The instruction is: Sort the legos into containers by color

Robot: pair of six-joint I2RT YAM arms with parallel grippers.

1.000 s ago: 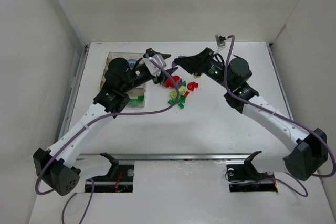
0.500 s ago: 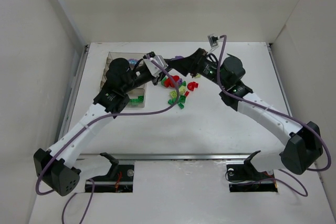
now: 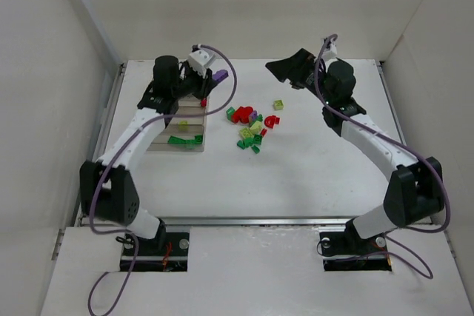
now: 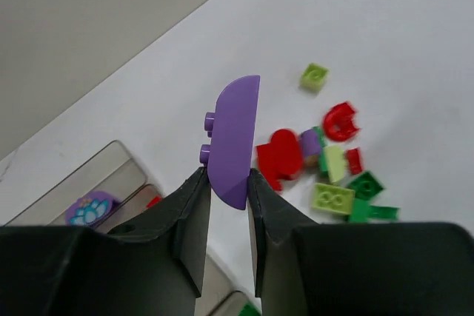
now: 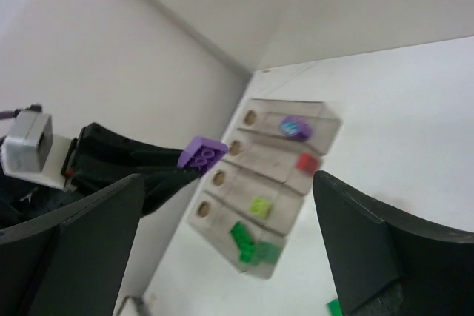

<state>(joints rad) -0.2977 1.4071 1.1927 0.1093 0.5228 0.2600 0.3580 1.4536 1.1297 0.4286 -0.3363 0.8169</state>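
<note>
The far container has the purple round piece, so my left gripper goes down-left in the top view next, into that container's pile-side end point(image 4: 112, 186).
My left gripper point(image 3: 215, 78) is shut on a purple curved lego point(image 3: 221, 75), held in the air above the far right corner of the clear tray point(image 3: 152, 146). In the left wrist view the purple lego point(image 4: 233, 138) stands upright between my left gripper's point(image 4: 227, 179) fingers. The tray's containers point(image 5: 259, 155) hold a purple round piece point(image 5: 296, 127), a red lego point(image 5: 306, 162), a lime one point(image 5: 260, 205) and green ones point(image 5: 252, 242). Loose legos point(image 3: 252, 127) lie in a pile mid-table. My right gripper point(image 3: 285, 69) hangs open and empty at the back, apart from the pile.
A single lime lego point(image 3: 278, 104) lies apart from the pile, to its right. White walls close in the table on the left, back and right. The left arm's forearm lies over the tray's far end.
My left gripper shut on the purple lego held in the air by my right gripper and carried it down and back-left over the tray. My right gripper opened wide and drew back from the pile.
</note>
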